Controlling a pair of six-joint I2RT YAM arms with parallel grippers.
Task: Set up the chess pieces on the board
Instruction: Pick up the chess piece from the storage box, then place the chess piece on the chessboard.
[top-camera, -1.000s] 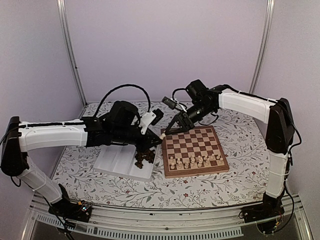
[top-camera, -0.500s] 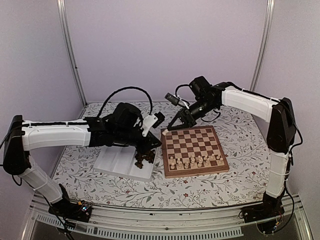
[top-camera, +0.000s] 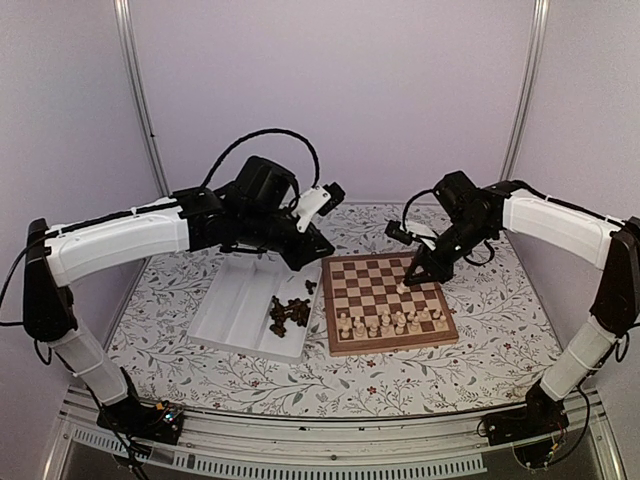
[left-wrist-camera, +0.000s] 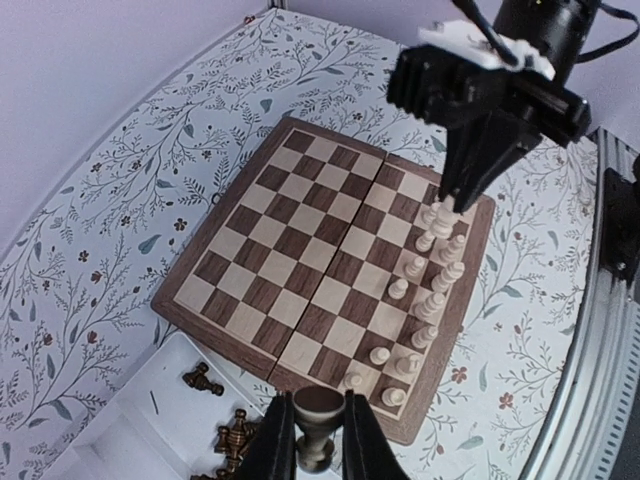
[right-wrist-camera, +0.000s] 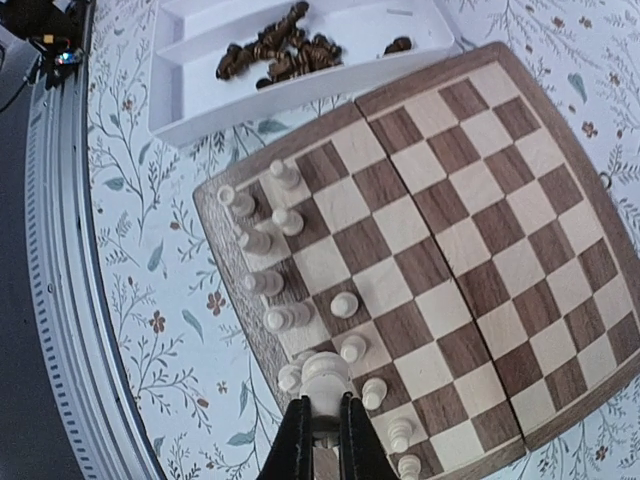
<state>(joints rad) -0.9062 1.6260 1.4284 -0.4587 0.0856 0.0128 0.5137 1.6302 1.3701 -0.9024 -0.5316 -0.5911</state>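
Observation:
The empty square in the nearest row (top-camera: 428, 329) is still free for the cream piece. My right gripper will move back and down next and release the piece there.
The board (top-camera: 388, 298) lies in the middle of the table, with two rows of cream chess pieces (top-camera: 390, 322) along its near edge. My right gripper (top-camera: 406, 284) hangs over the board's right part, just behind those rows, shut on a cream piece (right-wrist-camera: 325, 380) between its fingers (right-wrist-camera: 291, 440). My left gripper (top-camera: 312, 250) hovers above the board's far left corner and is shut on a dark brown piece (left-wrist-camera: 318, 425). In the left wrist view the board (left-wrist-camera: 300, 255) lies below and the right gripper (left-wrist-camera: 450, 200) stands over the cream rows.
A white two-compartment tray (top-camera: 232, 312) sits left of the board, holding a pile of dark pieces (top-camera: 288, 314) in its right half. The floral tablecloth (top-camera: 480, 350) covers the table. Metal posts and lilac walls close in the back.
My right arm swung from the board's far left corner to its right part, carrying along a cream piece it already held. My left arm rose from the tray's pile with a dark piece.

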